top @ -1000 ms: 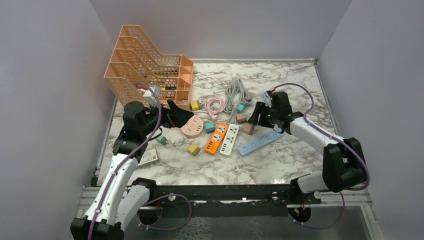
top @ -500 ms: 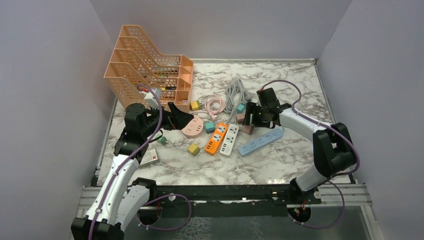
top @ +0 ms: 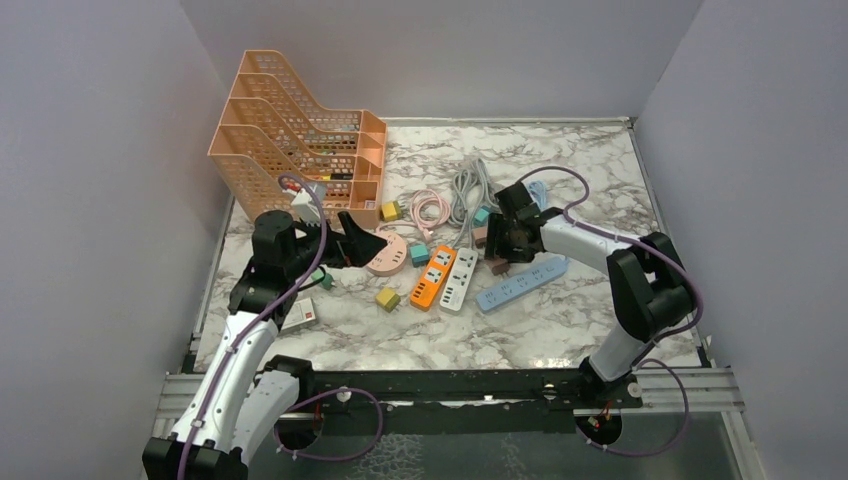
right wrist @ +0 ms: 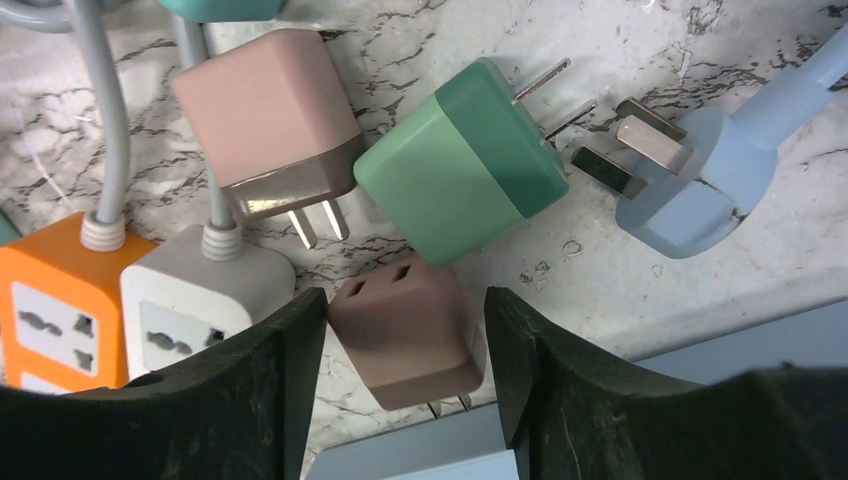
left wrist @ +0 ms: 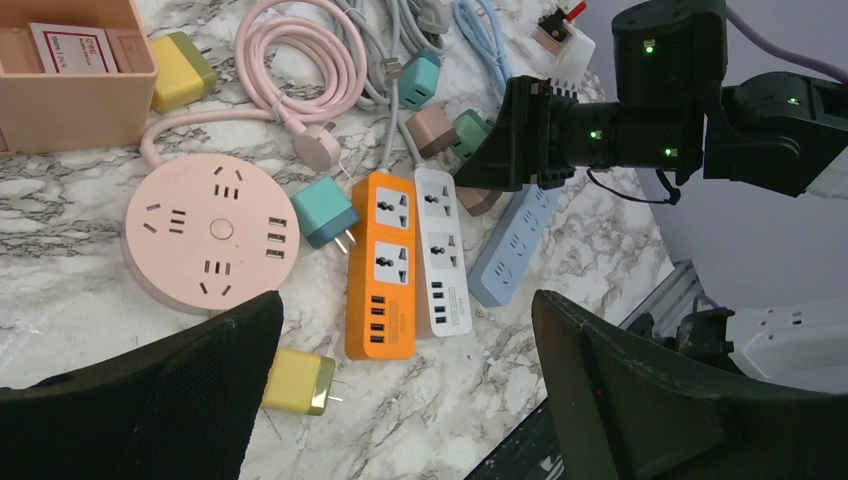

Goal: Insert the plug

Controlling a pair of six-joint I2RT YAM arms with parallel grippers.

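My left gripper moves toward the right gripper next and closes on the brown plug. The brown plug [top: 498,267] [left wrist: 478,200] sits to its right in the top view.
A brown two-pin plug [right wrist: 408,340] lies on the marble beside the blue power strip [right wrist: 420,458], its pins toward the strip. My right gripper [right wrist: 405,300] is open and low over it, one finger on each side. In the top view the right gripper [top: 503,250] is over the plug cluster by the blue strip [top: 522,282]. A pink-brown plug [right wrist: 265,120] and a green plug [right wrist: 460,160] lie just beyond it. My left gripper [left wrist: 400,305] is open and empty, above the orange strip [left wrist: 385,265] and the pink round socket [left wrist: 210,230].
A white strip [top: 459,280] lies next to the orange strip [top: 433,277]. A yellow plug [left wrist: 298,382], a teal plug [left wrist: 325,212], and pink and grey cables [top: 450,195] are scattered about. A peach file rack [top: 295,140] stands at the back left. A blue three-pin plug [right wrist: 690,190] lies to the right.
My right gripper has moved left and down from beyond the blue strip onto the plug cluster, and now straddles the brown plug. The left gripper has barely shifted.
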